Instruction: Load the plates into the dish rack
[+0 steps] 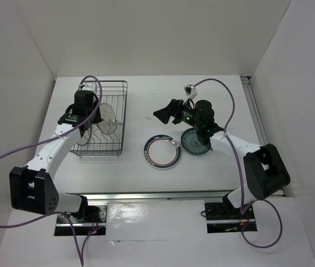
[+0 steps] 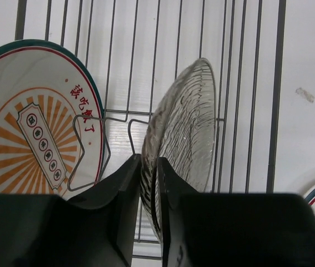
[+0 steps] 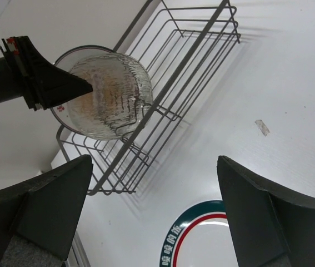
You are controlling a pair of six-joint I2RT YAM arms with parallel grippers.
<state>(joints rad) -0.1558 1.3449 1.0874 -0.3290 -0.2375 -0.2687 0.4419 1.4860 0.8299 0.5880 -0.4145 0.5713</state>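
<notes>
The right gripper draws back and down to the ringed plate's near rim next, where bare tabletop leaves room for the fingers.
The dark wire dish rack stands at the left. My left gripper reaches into it, shut on the rim of the small grey ribbed plate, which stands on edge in the rack. The white plate with the orange centre stands beside it in the wavy divider. The red-and-teal ringed plate lies flat on the table. The blue-green plate lies to its right, partly under my right arm. My right gripper is open and empty, above the ringed plate.
White walls close in the table on the left, back and right. In the right wrist view the rack and the grey plate sit ahead, with the left gripper's fingers on the plate. A purple cable loops over each arm.
</notes>
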